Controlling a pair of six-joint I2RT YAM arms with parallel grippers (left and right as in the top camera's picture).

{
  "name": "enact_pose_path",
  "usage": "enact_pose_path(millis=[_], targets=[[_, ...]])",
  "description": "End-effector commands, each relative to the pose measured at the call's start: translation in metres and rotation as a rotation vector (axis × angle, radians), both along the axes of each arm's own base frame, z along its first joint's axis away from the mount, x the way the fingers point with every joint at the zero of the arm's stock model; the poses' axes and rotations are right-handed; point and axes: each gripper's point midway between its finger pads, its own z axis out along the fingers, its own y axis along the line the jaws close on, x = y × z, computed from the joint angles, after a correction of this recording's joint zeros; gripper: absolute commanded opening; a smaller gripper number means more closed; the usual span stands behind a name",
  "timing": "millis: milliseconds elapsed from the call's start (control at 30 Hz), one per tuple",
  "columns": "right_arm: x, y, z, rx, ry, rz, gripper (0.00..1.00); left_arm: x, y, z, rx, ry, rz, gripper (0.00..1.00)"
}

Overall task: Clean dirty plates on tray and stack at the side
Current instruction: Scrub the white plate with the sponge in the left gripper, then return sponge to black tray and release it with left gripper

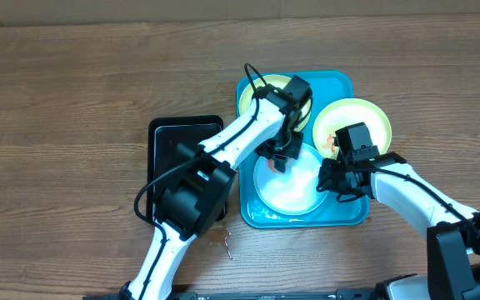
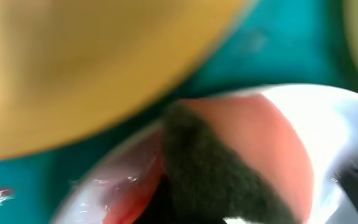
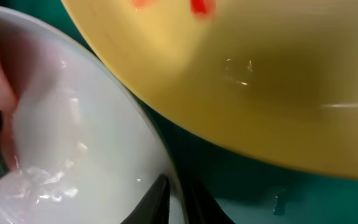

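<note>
My left gripper holds the pink sponge on the front plate (image 1: 294, 193), which looks pale. It should lift off the plate next, then carry the sponge over the black tray and go down to release it.
The turquoise tray (image 1: 341, 84) holds three plates. The front plate (image 1: 294, 193) looks pale and glossy. My left gripper (image 1: 279, 160) is shut on a pink sponge with a dark green scrub side (image 2: 229, 162) and presses it onto this plate (image 2: 328, 124). My right gripper (image 1: 329, 178) is shut on that plate's right rim, as the right wrist view (image 3: 174, 200) shows. A second plate (image 1: 358, 122) with red-orange smears (image 3: 201, 6) lies at the tray's right. The third plate (image 1: 275, 83) lies at the tray's back, partly hidden under my left arm.
A smaller black tray (image 1: 173, 142) lies just left of the turquoise tray, partly under my left arm. A small puddle of spilled liquid (image 1: 223, 242) lies on the wooden table near the front. The table stretches out to the left and back.
</note>
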Motion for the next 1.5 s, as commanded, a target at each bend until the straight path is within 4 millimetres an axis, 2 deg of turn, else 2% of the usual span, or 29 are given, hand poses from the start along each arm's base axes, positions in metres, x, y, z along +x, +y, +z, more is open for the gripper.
enact_pose_path(millis=[0,100,300,467,567,700,733,800,933,1067,1267,1467], targets=[[-0.004,-0.006,-0.005,-0.019,0.012,-0.012,0.13,-0.044,-0.038,-0.006,-0.166,0.163,-0.087,0.04],[-0.004,-0.006,-0.005,-0.019,0.013,-0.012,0.13,-0.056,-0.056,0.005,-0.287,0.221,-0.136,0.04],[-0.006,-0.006,-0.006,-0.021,0.019,-0.012,0.11,-0.069,-0.049,0.007,-0.267,0.288,-0.123,0.04],[-0.007,-0.006,-0.006,-0.022,0.023,-0.012,0.09,-0.085,-0.025,0.005,-0.149,0.359,-0.1,0.04],[-0.008,-0.007,-0.006,-0.024,0.029,-0.012,0.08,-0.088,-0.003,0.0,-0.032,0.355,-0.097,0.04],[-0.009,-0.007,-0.007,-0.024,0.031,-0.012,0.07,-0.075,0.03,-0.009,0.16,0.272,-0.059,0.04],[-0.009,-0.007,-0.007,-0.024,0.031,-0.012,0.07,-0.064,0.043,-0.012,0.235,0.218,-0.037,0.04],[-0.009,-0.007,-0.007,-0.024,0.032,-0.012,0.07,-0.054,0.056,-0.013,0.303,0.169,-0.012,0.04],[-0.01,-0.007,-0.007,-0.025,0.036,-0.012,0.06,-0.032,0.091,-0.009,0.463,0.066,0.062,0.04],[-0.01,-0.007,-0.007,-0.026,0.038,-0.011,0.06,-0.018,0.113,0.004,0.527,0.012,0.129,0.04],[-0.011,-0.008,-0.007,-0.027,0.041,-0.011,0.06,-0.001,0.117,0.04,0.457,-0.075,0.229,0.05],[-0.011,-0.008,-0.007,-0.027,0.041,-0.012,0.06,0.002,0.098,0.081,0.258,-0.103,0.203,0.04]])
